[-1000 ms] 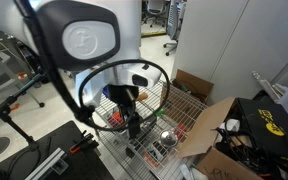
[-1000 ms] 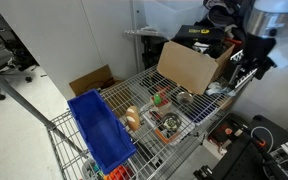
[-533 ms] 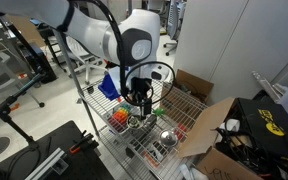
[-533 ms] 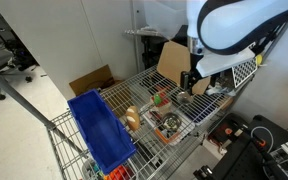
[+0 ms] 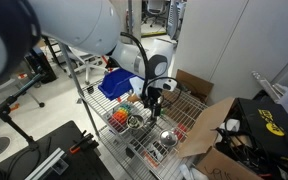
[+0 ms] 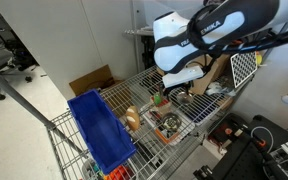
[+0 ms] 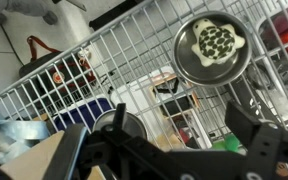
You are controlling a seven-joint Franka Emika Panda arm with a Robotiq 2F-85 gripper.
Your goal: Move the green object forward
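The green object (image 7: pixel 228 144) is still at the bottom edge of the wrist view, so my open gripper will next move outward and then go down over it.
The green object (image 7: pixel 227 144) is a small bright green item on the wire shelf. It shows at the bottom of the wrist view, just inside the right finger. In an exterior view it peeks out beside the fingers (image 6: pixel 157 99). My gripper (image 7: pixel 181 116) is open and empty, still well above the shelf, with its fingers not yet down by the green object. It also shows in both exterior views (image 5: pixel 154 101) (image 6: pixel 165 93). No finger touches the green object.
A round metal cup (image 7: pixel 214 45) (image 5: pixel 167 137) stands on the wire shelf (image 6: pixel 144 80) close by. A blue plastic bin (image 6: pixel 99 125) (image 5: pixel 119 82) lies at one end. A bowl of small items (image 6: pixel 167 125), a bread-like item (image 6: pixel 132 118) and a cardboard box (image 5: pixel 214 125) crowd the shelf.
The arm has swung in from the side over the wire shelf and come down, bringing the open gripper toward the green object. The objects on the shelf have not moved.
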